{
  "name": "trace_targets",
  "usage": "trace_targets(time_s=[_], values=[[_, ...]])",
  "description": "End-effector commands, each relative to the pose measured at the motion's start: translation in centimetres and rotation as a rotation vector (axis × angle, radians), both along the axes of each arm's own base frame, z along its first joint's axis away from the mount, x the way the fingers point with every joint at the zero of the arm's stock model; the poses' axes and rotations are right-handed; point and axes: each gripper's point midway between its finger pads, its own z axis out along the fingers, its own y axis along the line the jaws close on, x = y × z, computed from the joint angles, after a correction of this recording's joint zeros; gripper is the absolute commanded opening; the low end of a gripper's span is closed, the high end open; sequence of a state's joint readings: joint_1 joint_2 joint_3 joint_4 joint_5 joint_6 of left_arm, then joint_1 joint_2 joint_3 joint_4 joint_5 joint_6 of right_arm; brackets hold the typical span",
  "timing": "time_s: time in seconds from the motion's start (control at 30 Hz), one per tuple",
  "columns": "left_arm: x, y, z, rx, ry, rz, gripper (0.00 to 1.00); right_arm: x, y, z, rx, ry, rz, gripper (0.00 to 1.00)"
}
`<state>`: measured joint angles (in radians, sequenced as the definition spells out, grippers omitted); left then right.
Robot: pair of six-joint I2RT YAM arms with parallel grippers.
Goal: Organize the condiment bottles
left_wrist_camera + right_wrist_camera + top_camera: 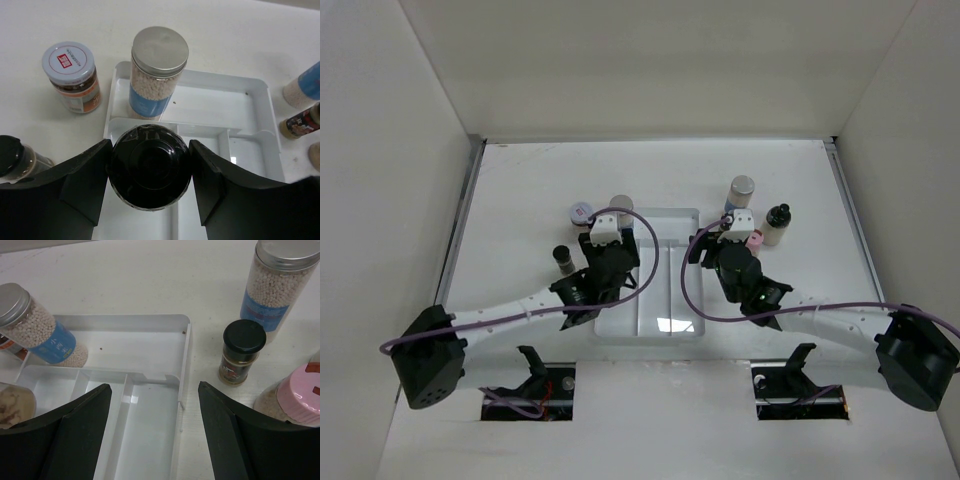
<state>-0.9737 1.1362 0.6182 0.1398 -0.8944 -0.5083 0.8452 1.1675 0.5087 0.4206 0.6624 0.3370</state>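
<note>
I will move my left gripper down next and release the black-capped bottle in the far end of the tray section below it. That section is still empty.
My left gripper is shut on a black-capped bottle, held over the left part of the white tray. A grey-capped, blue-labelled jar stands in the tray's far compartment; it also shows in the right wrist view. A white-lidded brown jar and another black-capped bottle stand left of the tray. My right gripper is open and empty above the tray's right edge. To its right stand a small black-capped bottle, a grey-capped jar and a pink-capped jar.
In the top view the tray lies mid-table between the left gripper and the right gripper. White walls enclose the table on three sides. Each arm trails a looping purple cable.
</note>
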Motion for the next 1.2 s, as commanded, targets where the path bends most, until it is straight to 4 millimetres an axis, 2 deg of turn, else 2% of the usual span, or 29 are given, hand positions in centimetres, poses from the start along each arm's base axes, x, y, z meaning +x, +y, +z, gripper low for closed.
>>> trace_targets(time_s=[0.0, 0.3, 0.77, 0.9, 1.0, 1.07, 1.17], values=[[1.5, -1.0, 2.4, -0.093, -0.081, 0.034, 0.44, 0.4, -0.1, 1.7, 0.058, -0.047, -0.019, 0.77], [3.3, -0.7, -1.4, -0.025, -0.028, 0.062, 0.45, 0.4, -0.2, 1.7, 0.061, -0.047, -0.021, 0.78], [4.5, -0.9, -3.3, 0.005, 0.005, 0.057, 0.47, 0.4, -0.1, 1.7, 0.057, -0.047, -0.019, 0.78], [4.7, -1.0, -3.3, 0.012, 0.007, 0.061, 0.54, 0.4, -0.1, 1.7, 0.06, -0.047, -0.017, 0.78], [4.6, -1.0, -2.7, 0.008, -0.004, 0.064, 0.69, 0.4, -0.2, 1.7, 0.057, -0.048, -0.018, 0.78], [4.3, -1.1, -1.7, -0.005, -0.021, 0.058, 0.77, 0.3, -0.2, 1.8, 0.059, -0.05, -0.017, 0.78], [3.5, -0.8, 0.9, -0.033, -0.062, 0.041, 0.81, 0.4, -0.2, 1.6, 0.055, -0.047, -0.02, 0.78]])
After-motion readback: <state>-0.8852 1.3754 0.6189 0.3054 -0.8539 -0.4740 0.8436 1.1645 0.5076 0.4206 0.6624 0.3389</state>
